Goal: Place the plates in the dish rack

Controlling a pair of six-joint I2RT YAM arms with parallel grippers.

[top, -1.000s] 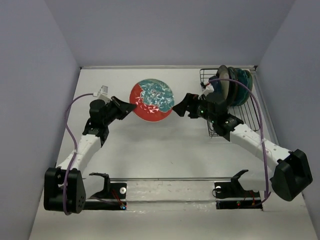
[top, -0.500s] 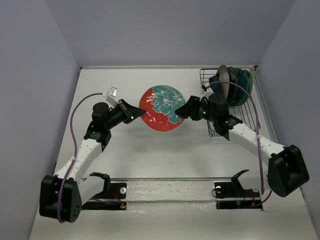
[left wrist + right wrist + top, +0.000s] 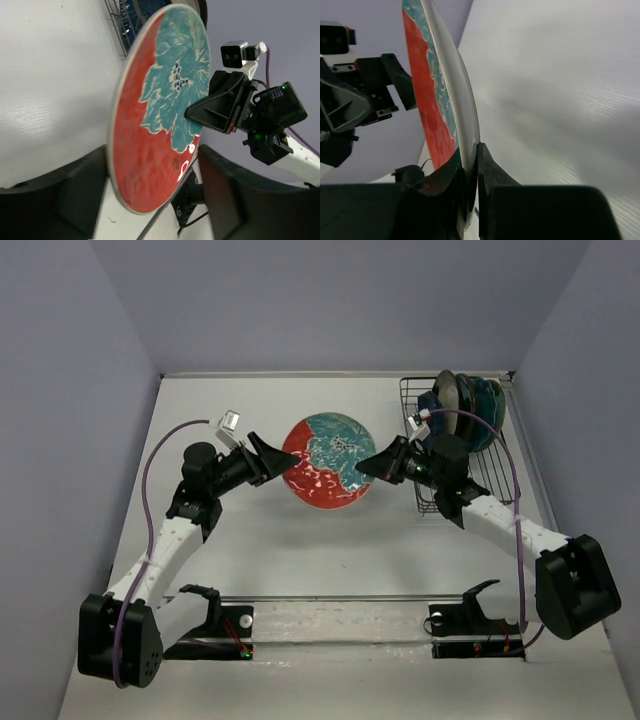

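The slot at the bare wire [image 3: 411, 403] beside the blue dish is empty, so the robot's right gripper should turn and carry the plate outward, then lower it onto the wire there and let it go.
A red-rimmed plate [image 3: 328, 462] with a teal flower pattern hangs tilted above the table between both arms. My right gripper [image 3: 372, 465] is shut on its right rim, and the rim is pinched between the fingers in the right wrist view [image 3: 470, 170]. My left gripper [image 3: 270, 458] stands open around the plate's left edge; in the left wrist view [image 3: 150, 200] the fingers stand wide on either side of the plate [image 3: 155, 115]. The black wire dish rack [image 3: 432, 502] sits at the back right, with several plates [image 3: 468, 408] upright in its far end.
Grey walls close in the table on the left, back and right. The rack's near half shows bare wire behind my right arm. A metal rail with the arm mounts [image 3: 330, 615] runs along the near edge.
The plate has travelled right, toward the rack. My right gripper has shut on its right rim, and my left gripper has opened and let go of the left edge.
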